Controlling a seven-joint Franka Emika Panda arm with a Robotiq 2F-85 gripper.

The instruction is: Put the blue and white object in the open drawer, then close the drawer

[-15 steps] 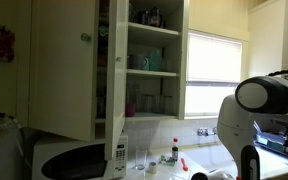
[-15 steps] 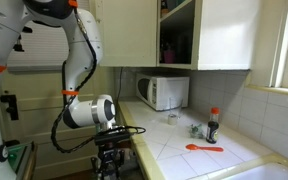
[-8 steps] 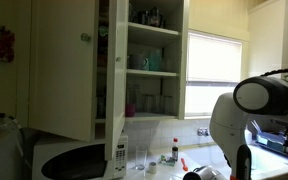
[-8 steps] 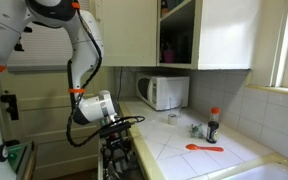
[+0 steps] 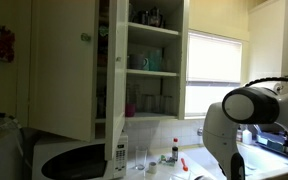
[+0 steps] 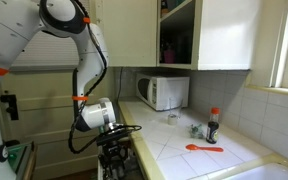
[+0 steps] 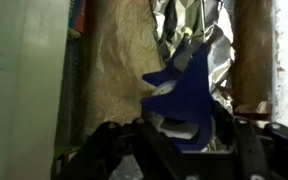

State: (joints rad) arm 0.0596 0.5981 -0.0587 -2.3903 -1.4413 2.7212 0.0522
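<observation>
The open drawer lies below. I will next lower my gripper a little toward the brown paper beside the foil and release the blue and white object.
In the wrist view the blue and white object fills the middle of the picture, and my gripper is shut on its lower end. Below it lies the open drawer, with brown paper and crumpled foil inside. In an exterior view my gripper hangs low at the front edge of the counter, pointing down. The drawer and the object are too dark to make out there. In an exterior view only the arm's big joint shows, and the gripper is below the picture's edge.
A white microwave stands at the back of the tiled counter and also shows in an exterior view. A dark bottle with a red cap and an orange spoon are on the counter. The upper cabinet door stands open.
The arm has shifted along the counter's front edge and the wrist has dipped a little lower. The gripper stays down by the drawer.
</observation>
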